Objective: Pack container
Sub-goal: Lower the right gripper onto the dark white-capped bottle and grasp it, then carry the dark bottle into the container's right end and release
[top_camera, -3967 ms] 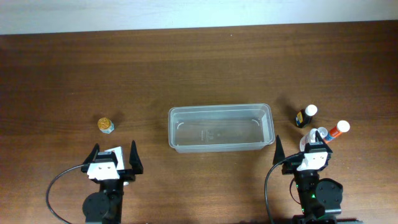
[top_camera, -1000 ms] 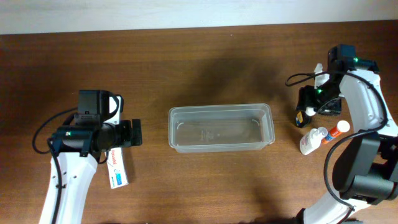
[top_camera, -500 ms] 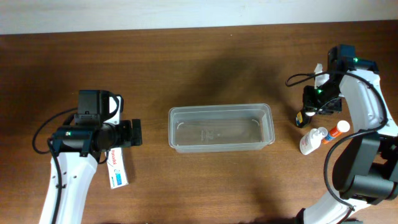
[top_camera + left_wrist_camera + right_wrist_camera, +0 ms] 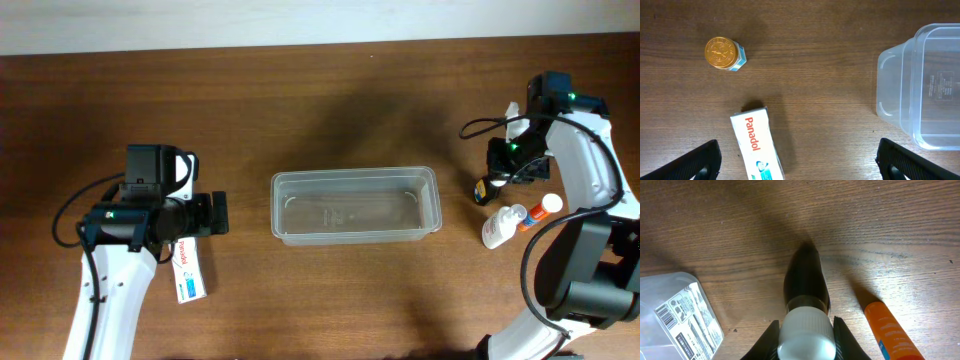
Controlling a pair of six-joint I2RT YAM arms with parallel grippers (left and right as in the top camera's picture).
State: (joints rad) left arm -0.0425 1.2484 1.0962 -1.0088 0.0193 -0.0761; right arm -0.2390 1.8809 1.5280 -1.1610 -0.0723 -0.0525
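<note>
My right gripper will lift the dark bottle next, then lower it inside the container at the end by the white bottle, because the space there is empty.
The clear plastic container (image 4: 355, 176) sits at the table's middle, with nothing visible inside. It also shows at the right edge of the left wrist view (image 4: 900, 55) and as a corner (image 4: 670, 310) in the right wrist view. My right gripper (image 4: 508, 172) (image 4: 805, 339) is to the container's right, shut on the white cap (image 4: 805, 336) of a dark bottle (image 4: 805, 282) that stands on the wood. My left gripper (image 4: 216, 213) (image 4: 800, 167) hovers left of the container, wide open and holding nothing.
A white Panadol box (image 4: 756, 147) (image 4: 187, 272) lies under my left gripper. A small gold-lidded jar (image 4: 722, 52) stands beyond it. An orange tube (image 4: 890, 330) (image 4: 543, 208) and a white bottle (image 4: 500, 226) lie beside the dark bottle.
My right gripper's fingers have closed in on the dark bottle's white cap. The left arm has turned its gripper downward and is now still.
</note>
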